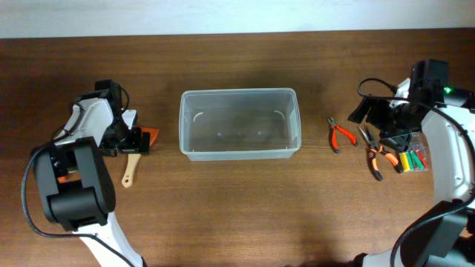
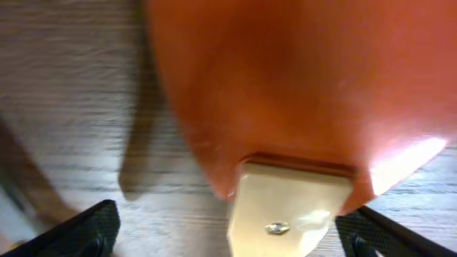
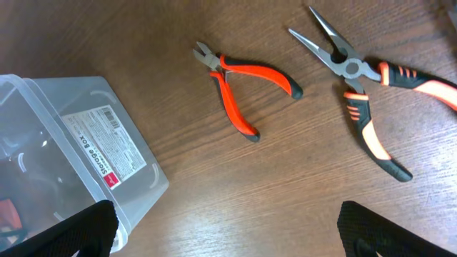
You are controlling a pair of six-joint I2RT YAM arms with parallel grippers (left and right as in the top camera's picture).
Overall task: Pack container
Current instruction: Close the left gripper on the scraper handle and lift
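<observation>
The left gripper stays low next and closes its fingers onto the handle's top beside the orange blade, as they already stand on both sides of it.
The clear rectangular container [image 1: 239, 150] stands in the middle of the table, with nothing in it in the overhead view; its corner with a label shows in the right wrist view [image 3: 93, 143]. My left gripper [image 1: 132, 139] is open, low over a scraper with an orange blade [image 2: 285, 78] and a pale wooden handle [image 1: 128, 169]; its fingers [image 2: 235, 235] straddle the handle's top. My right gripper [image 1: 380, 122] is open and empty [image 3: 235, 232], above the table to the right of the container, near the pliers.
Small orange cutters [image 1: 340, 135] [image 3: 239, 82] and long-nose pliers with orange and black grips [image 1: 375, 157] [image 3: 364, 93] lie right of the container. A small clear case of coloured bits [image 1: 414, 159] lies at the far right.
</observation>
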